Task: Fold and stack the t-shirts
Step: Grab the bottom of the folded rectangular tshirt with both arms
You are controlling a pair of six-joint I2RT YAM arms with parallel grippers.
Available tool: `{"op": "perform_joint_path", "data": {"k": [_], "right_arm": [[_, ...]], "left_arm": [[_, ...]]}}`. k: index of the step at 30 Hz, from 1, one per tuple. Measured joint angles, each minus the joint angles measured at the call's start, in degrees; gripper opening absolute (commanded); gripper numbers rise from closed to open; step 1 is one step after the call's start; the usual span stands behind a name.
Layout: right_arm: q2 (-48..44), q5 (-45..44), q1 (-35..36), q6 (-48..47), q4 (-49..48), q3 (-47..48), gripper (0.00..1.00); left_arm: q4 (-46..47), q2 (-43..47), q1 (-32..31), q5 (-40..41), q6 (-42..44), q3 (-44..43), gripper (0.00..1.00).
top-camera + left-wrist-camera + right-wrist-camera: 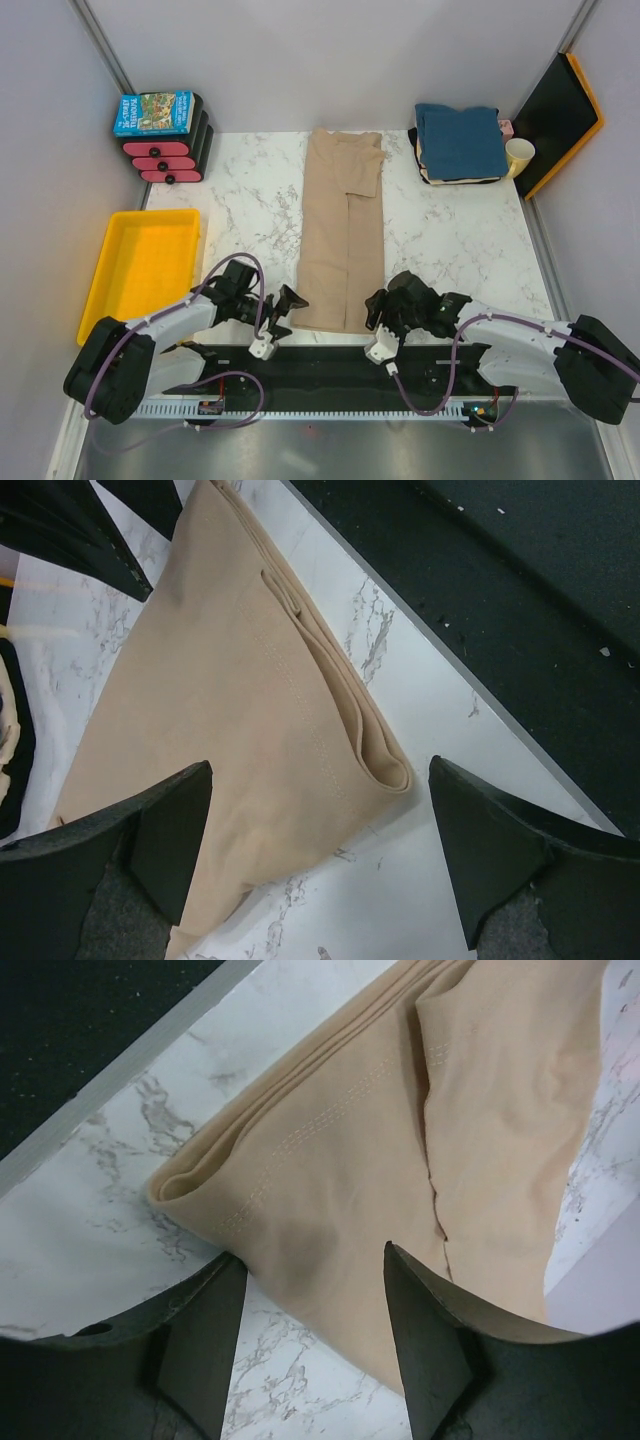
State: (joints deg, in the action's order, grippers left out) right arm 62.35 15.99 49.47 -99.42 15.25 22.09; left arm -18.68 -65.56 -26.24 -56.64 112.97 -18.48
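Observation:
The t-shirt's folded layers still lie below my left gripper's open fingers. I will gently lower my left gripper next at the t-shirt's near corner (299,322) (384,775) on the yellow tray's side and pinch it.
A tan-beige t-shirt (343,230) lies folded into a long narrow strip down the middle of the marble table. My left gripper (290,304) is open at the strip's near left corner (385,765), its jaws either side of the hem. My right gripper (377,307) is open at the near right corner (200,1185), its jaws over the hem edge. A stack of folded t-shirts with a teal-blue one (461,140) on top sits at the back right; cream and dark layers show under it.
A yellow tray (145,262) lies at the left. A blue picture-covered box (153,112) rests on black and pink cases at the back left. A pale yellow cup (518,155) and a black-orange board (562,115) stand at the back right.

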Motion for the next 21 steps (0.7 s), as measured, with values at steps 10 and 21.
{"op": "perform_joint_path", "data": {"k": [10, 21], "right_arm": [[0.8, 0.5, 1.6, 2.4, -3.6, -0.7, 0.65], [-1.3, 1.1, 1.7, 3.5, -0.1, -0.6, 0.65]], "left_arm": [[21.2, -5.3, -0.3, -2.1, 0.4, 5.2, 0.87], [23.8, -2.2, -0.5, 4.4, 1.2, 5.6, 0.86]]}}
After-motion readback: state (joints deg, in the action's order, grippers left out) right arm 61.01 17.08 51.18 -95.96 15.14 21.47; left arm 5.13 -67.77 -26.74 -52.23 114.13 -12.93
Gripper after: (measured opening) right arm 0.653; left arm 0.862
